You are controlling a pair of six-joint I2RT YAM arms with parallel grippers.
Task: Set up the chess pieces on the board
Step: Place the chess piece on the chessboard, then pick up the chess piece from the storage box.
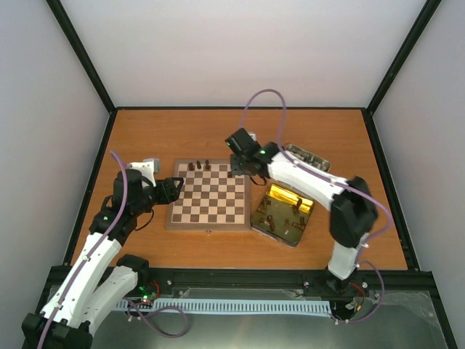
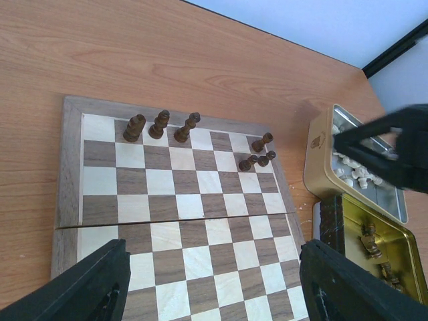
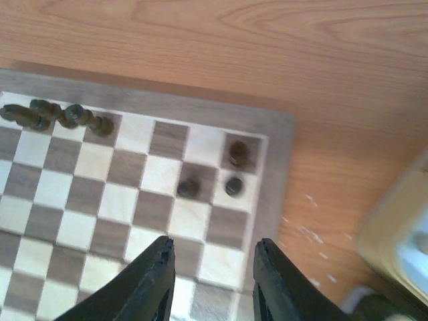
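I will next swing my right gripper from the pieces at the board's corner back over the gold-lined tin, then lower it to a dark brown piece point(image 1: 298, 205).
The board point(image 1: 209, 205) lies mid-table. Three dark chess pieces point(image 2: 159, 124) stand in its far row, and three more point(image 2: 261, 142) cluster at the far right corner. My right gripper point(image 1: 235, 171) hovers just over that corner. In the right wrist view it point(image 3: 212, 251) is open and empty, with the corner pieces point(image 3: 234, 185) ahead of its fingertips and the far-row pieces point(image 3: 53, 117) at the upper left. My left gripper point(image 1: 176, 190) sits at the board's left edge. It point(image 2: 214, 284) is open and empty over the near squares point(image 2: 200, 267).
An open gold-lined tin point(image 1: 283, 215) holding several dark pieces point(image 2: 370, 239) stands right of the board. A second tin point(image 1: 306, 156) with white pieces point(image 2: 354, 172) lies behind it. My right arm point(image 2: 391, 150) shows as a dark shape over the tins. Black frame rails point(image 1: 240, 109) bound the table.
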